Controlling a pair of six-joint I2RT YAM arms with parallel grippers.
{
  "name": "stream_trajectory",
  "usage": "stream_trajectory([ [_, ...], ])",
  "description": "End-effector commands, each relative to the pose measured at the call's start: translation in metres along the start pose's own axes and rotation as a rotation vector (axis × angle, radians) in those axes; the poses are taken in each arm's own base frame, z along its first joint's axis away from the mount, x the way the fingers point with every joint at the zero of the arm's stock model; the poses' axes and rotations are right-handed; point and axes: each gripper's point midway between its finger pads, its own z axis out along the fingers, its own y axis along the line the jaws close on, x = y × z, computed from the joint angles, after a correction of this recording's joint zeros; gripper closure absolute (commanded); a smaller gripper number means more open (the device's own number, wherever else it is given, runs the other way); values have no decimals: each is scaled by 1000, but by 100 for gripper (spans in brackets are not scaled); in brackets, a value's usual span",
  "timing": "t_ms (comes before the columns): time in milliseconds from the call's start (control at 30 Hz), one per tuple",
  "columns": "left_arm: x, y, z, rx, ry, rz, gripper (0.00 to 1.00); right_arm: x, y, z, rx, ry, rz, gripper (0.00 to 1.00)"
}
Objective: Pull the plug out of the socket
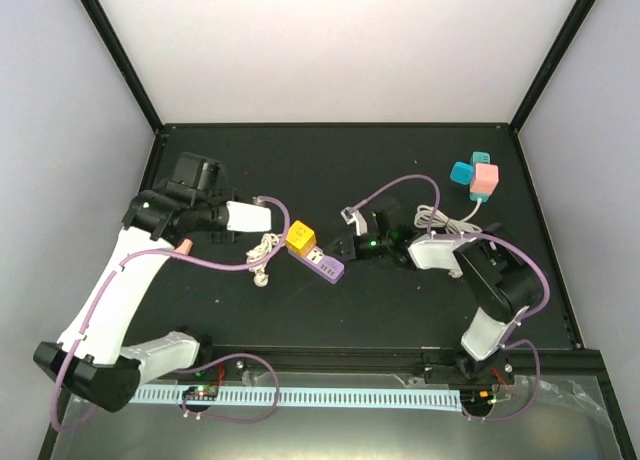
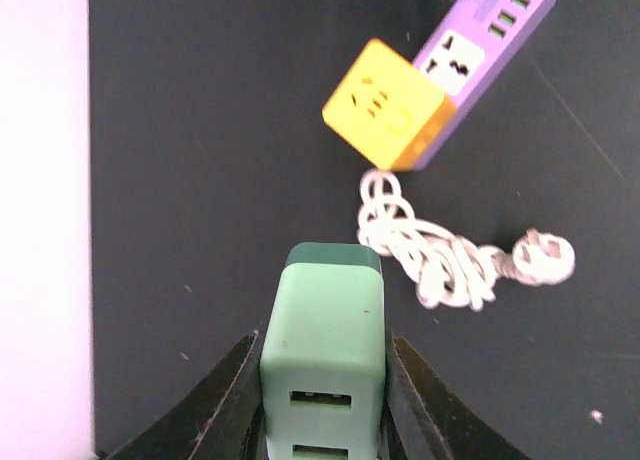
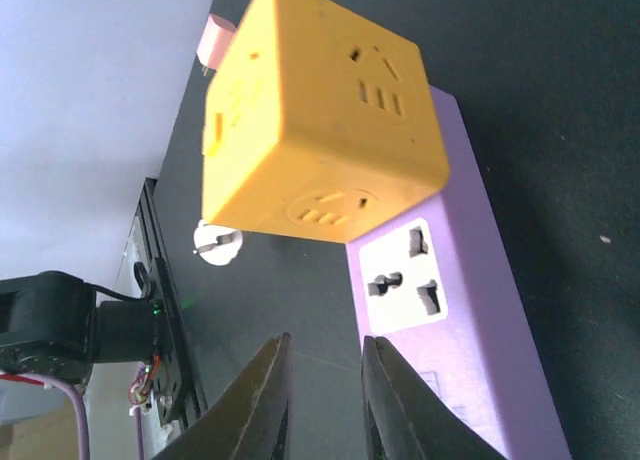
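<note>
My left gripper will next put the mint-green USB charger plug apart from the power strip (image 1: 326, 266) down on the bare tabletop (image 1: 207, 241) beside the pink plug and let go of the charger plug.
A mint-green USB charger plug (image 2: 322, 320) sits between the fingers of my left gripper (image 2: 323, 346), which is shut on its sides and holds it above the dark table, apart from the socket. The purple power strip (image 1: 326, 266) lies mid-table with a yellow cube adapter (image 1: 300, 238) on its left end. Both also show in the left wrist view, the strip (image 2: 490, 20) and the cube (image 2: 385, 105). My left gripper (image 1: 272, 218) hovers just left of the cube. My right gripper (image 3: 325, 342) is open, empty, beside the strip (image 3: 450, 340), to the right of the cube (image 3: 320, 120).
A coiled white cord (image 2: 430, 250) with a round plug (image 2: 545, 258) lies between the strip and my left gripper. A small pink plug (image 1: 185, 246) rests at the left. Teal and pink cube adapters (image 1: 477, 177) with a white cable (image 1: 445, 220) sit at the back right.
</note>
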Motion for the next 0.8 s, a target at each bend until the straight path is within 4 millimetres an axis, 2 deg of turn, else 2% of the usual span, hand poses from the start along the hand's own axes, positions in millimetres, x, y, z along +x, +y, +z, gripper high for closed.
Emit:
stream_trajectory([
  [0,34,-24,5,84,39,-170,90,-8,15,-8,-15,-32,-73,75],
  [167,92,-26,21,56,160,-356,88,-11,21,-12,-14,-47,-113,67],
  [367,148,-24,60,-59,337,-379,87,-10,22,-13,-21,-50,-127,55],
  [567,196,-4,95,-124,510,-414,87,-11,22,-13,-18,-49,-136,44],
  [767,232,26,114,-283,627,-371,85,-12,22,-13,-15,-51,-143,40],
])
